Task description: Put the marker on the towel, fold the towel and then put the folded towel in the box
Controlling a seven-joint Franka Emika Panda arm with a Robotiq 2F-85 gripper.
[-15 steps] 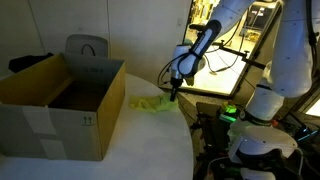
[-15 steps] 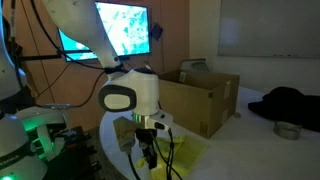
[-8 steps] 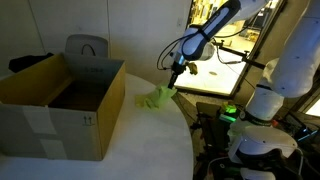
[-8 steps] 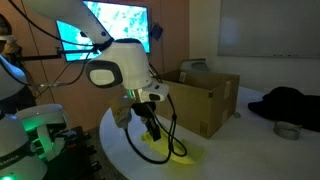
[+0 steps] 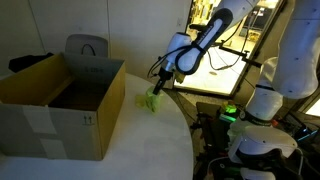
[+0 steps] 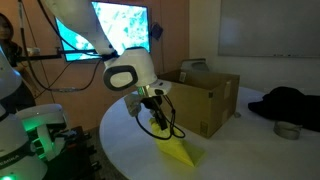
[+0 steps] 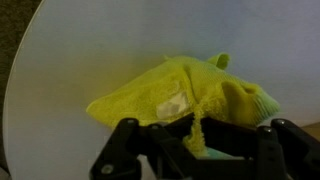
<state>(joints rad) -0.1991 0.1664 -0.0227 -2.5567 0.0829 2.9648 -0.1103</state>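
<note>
Next I will carry the pinched fold in my gripper outward over the towel's loose part (image 6: 180, 151) (image 7: 137, 98), toward the box, and release it there, doubling the cloth.
The yellow-green towel (image 5: 151, 99) hangs bunched from my gripper (image 5: 160, 86), partly raised, its lower part still resting on the round white table, just beside the open cardboard box (image 5: 60, 100). In an exterior view the towel (image 6: 172, 143) dangles with its lower part on the tabletop, below the gripper (image 6: 155, 113). In the wrist view the towel (image 7: 180, 95) fills the middle, with a white label on it, and a pinch of it sits between my fingers (image 7: 196, 130). The marker is hidden; I cannot see it in any view.
The box (image 6: 200, 95) stands on the white table (image 5: 150, 145). A grey chair back (image 5: 86, 47) is behind the box. A lit monitor is beyond the table, and a dark bundle (image 6: 290, 105) and a small bowl sit on the table.
My gripper has lifted part of the towel off the table and drawn it toward the box. The towel, flat on the table a second ago, now hangs bunched.
</note>
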